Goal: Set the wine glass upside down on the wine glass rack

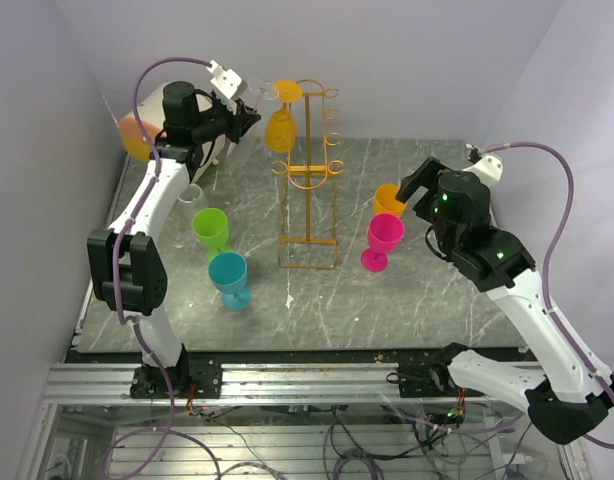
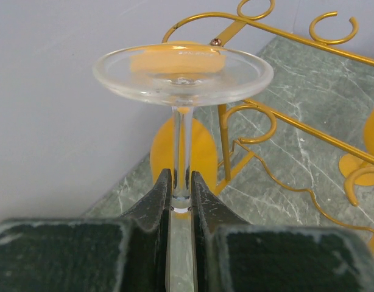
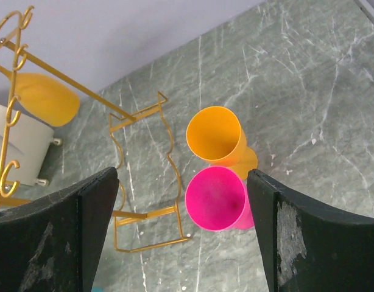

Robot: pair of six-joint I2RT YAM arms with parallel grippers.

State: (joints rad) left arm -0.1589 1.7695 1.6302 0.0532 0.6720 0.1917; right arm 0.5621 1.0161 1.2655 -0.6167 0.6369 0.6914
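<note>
The left gripper slides the clear glass's stem across to the right in the top view into the rack's empty loop beside the hanging orange glass next and releases.
My left gripper (image 2: 181, 177) is shut on the clear stem of a wine glass (image 2: 183, 73), held foot up, so it is upside down. Its bowl is hidden under the fingers. In the top view the left gripper (image 1: 249, 104) is raised beside the top of the orange-yellow wine glass rack (image 1: 307, 267), with the clear foot (image 1: 262, 93) close to the upper loops. An orange glass (image 1: 279, 130) hangs upside down on the rack (image 2: 309, 129). My right gripper (image 3: 182, 182) is open, above a pink glass (image 3: 215, 199) and touching nothing.
An orange glass (image 3: 215, 134) stands just behind the pink glass (image 1: 383, 240), right of the rack (image 3: 133, 114). A green glass (image 1: 209, 228) and a teal glass (image 1: 229, 278) stand left of the rack base. A white object (image 3: 22, 152) sits at the back left near the wall.
</note>
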